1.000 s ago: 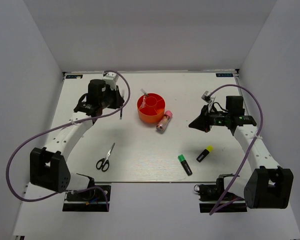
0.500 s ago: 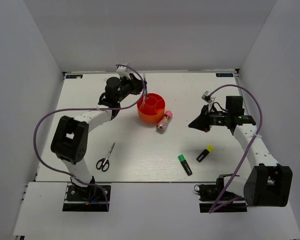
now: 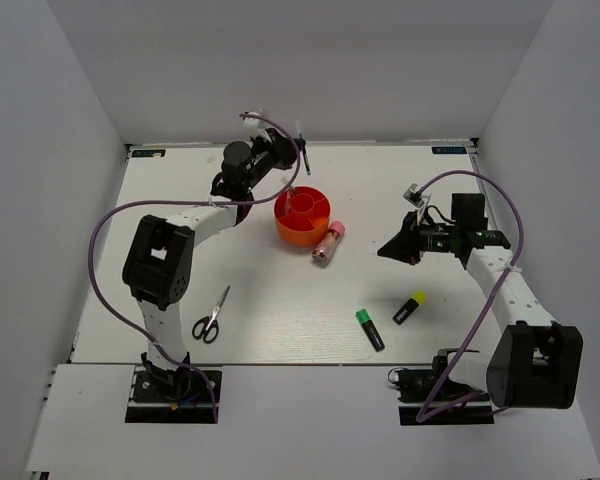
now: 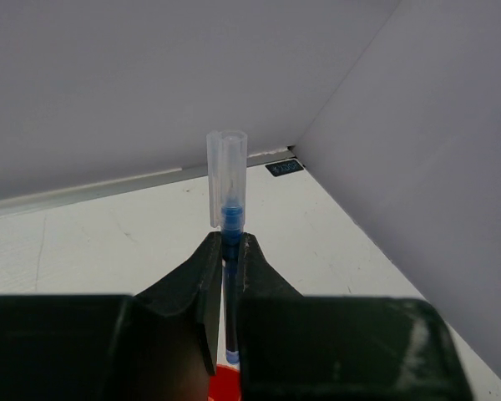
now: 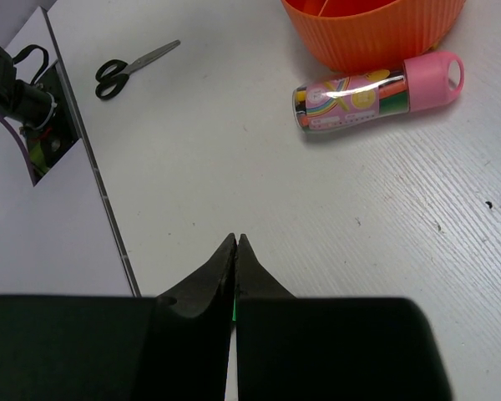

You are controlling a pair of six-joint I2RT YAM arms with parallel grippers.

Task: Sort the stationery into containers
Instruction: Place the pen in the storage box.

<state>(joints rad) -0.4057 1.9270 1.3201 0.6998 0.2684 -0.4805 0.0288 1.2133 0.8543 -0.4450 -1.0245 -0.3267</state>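
The thin pen (image 3: 301,152) hangs beyond the tub's rim, so my left gripper will move back and down over the far part of the orange tub (image 3: 302,222) to release it.
My left gripper (image 3: 286,150) is shut on the thin dark blue pen (image 3: 301,152) and holds it in the air behind the round orange tub (image 3: 302,222). In the left wrist view the pen (image 4: 227,188), with its clear cap and blue core, stands upright between the jaws (image 4: 228,241), and a sliver of the tub (image 4: 220,386) shows below. My right gripper (image 3: 391,248) is shut and empty (image 5: 235,239) above bare table. The pink-capped clear tube (image 3: 329,242) lies against the tub's right side (image 5: 376,90). The scissors (image 3: 211,315), green highlighter (image 3: 370,328) and yellow highlighter (image 3: 409,307) lie on the table.
White walls close in the table at the back and on both sides; the back edge (image 4: 284,159) is near the left gripper. Purple cables loop off both arms. The scissors (image 5: 134,67) and the tub (image 5: 376,29) also show in the right wrist view.
My left arm has swung from the table's left side to the back centre. The pen now sits higher, behind the tub. The right arm has not moved.
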